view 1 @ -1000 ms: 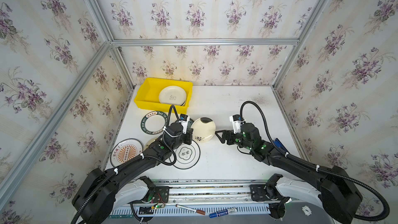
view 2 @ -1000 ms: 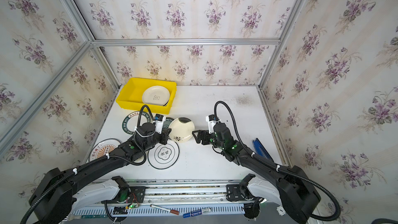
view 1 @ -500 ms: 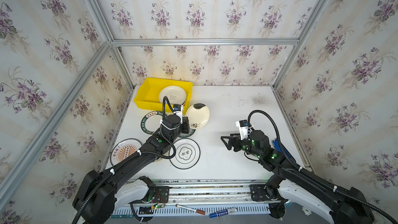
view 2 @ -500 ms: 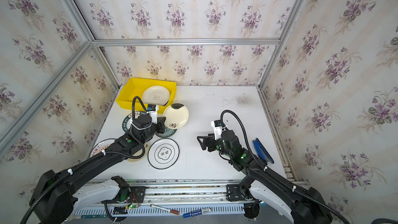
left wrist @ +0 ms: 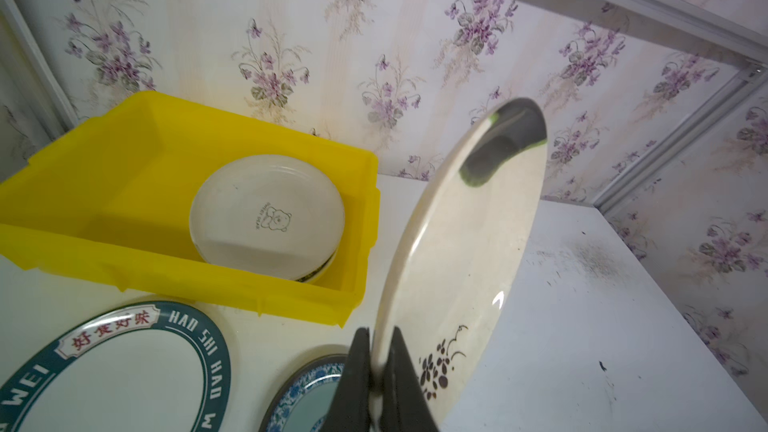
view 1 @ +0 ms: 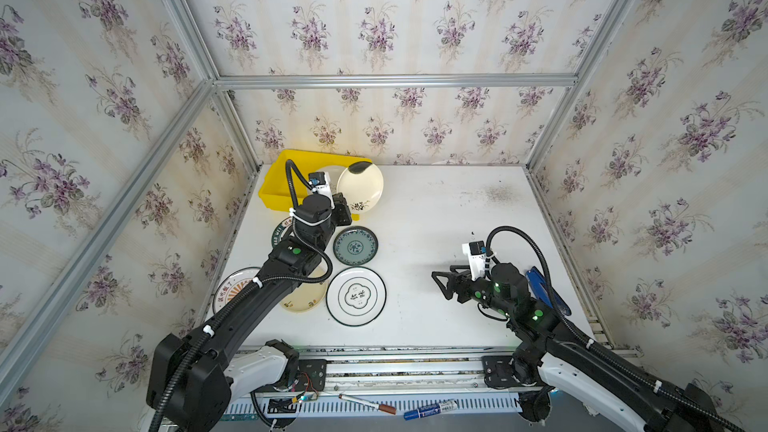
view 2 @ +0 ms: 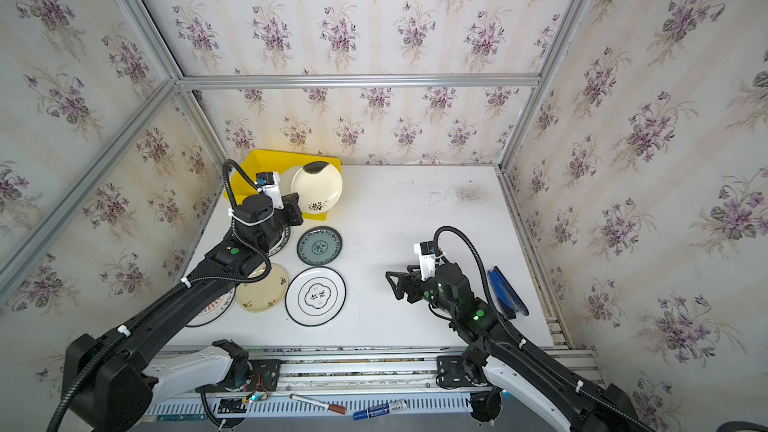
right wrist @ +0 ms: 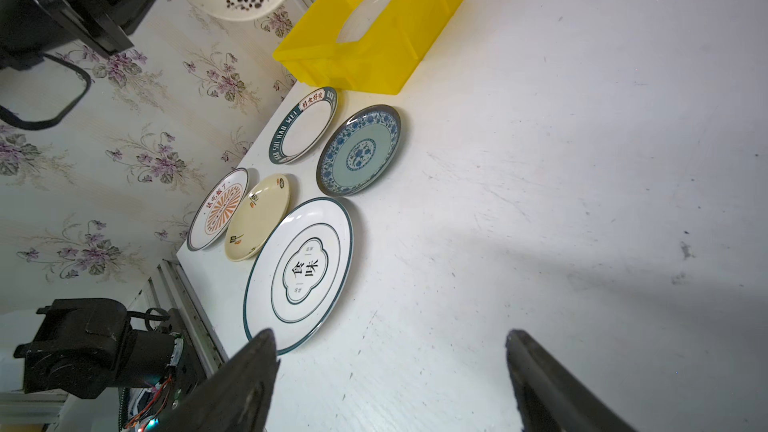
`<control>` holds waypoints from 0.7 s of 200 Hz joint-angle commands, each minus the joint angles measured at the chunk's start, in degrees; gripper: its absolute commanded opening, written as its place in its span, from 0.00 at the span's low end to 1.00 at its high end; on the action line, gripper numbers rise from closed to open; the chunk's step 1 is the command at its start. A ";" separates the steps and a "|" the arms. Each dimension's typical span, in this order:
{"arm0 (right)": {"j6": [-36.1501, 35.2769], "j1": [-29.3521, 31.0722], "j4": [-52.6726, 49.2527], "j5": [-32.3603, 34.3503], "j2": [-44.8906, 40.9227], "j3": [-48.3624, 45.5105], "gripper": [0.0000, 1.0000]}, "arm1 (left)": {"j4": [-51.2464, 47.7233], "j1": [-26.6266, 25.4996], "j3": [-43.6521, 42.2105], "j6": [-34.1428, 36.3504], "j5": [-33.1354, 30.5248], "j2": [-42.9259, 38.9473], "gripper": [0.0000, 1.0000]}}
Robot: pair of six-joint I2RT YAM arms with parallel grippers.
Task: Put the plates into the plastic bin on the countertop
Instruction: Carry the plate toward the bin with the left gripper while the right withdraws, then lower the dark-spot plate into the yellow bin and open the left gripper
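The cream plate in the bin is outward of the plate in my left gripper and below it. I need to carry the plate in my left gripper outward and down next, to release it at the cream plate.
My left gripper point(left wrist: 379, 342) is shut on the edge of a cream plate point(left wrist: 461, 251) with a dark flower sprig. It holds the plate tilted on edge in the air at the near right corner of the yellow plastic bin point(left wrist: 166, 268). Both top views show this plate point(view 1: 360, 184) point(view 2: 316, 187) overlapping the bin point(view 1: 282, 184). A cream plate point(left wrist: 268, 218) lies face up in the bin. Several plates lie on the white countertop point(view 1: 436, 218): a teal patterned one point(view 1: 355, 246), a green-rimmed white one point(view 1: 356, 296), a lettered green-banded one point(left wrist: 116, 367). My right gripper point(view 1: 436, 284) is open and empty.
A small cream plate point(right wrist: 257, 216) and an orange sunburst plate point(right wrist: 218, 214) lie at the front left. A blue object point(view 1: 540, 288) rests by the right rail behind my right arm. Markers point(view 1: 430, 409) lie on the front rail. Wallpapered walls close in three sides.
My left gripper has carried the cream plate from the middle of the countertop back to the bin's corner. My right gripper has pulled away to the front right and opened wider.
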 commanded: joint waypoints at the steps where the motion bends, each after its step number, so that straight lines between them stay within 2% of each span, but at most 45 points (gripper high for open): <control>1: 0.05 0.12 -0.45 0.55 -1.00 -0.38 0.89 | -0.48 2.70 3.63 1.81 -3.21 1.95 0.00; 50: -0.84 0.12 -1.94 0.47 -2.28 -0.80 0.90 | -3.64 10.10 16.14 1.95 -4.51 16.46 0.00; 93: -0.66 0.09 -2.99 0.37 -3.08 -0.77 0.90 | -11.69 13.17 29.92 2.79 -3.41 30.24 0.00; 125: -0.86 0.12 -3.20 -0.06 -3.00 -0.73 0.90 | -23.09 15.96 42.27 -0.91 3.29 40.55 0.00; 140: -1.18 0.10 -3.28 0.06 -2.41 -0.50 0.90 | -25.44 17.07 44.79 -2.76 6.93 43.52 0.00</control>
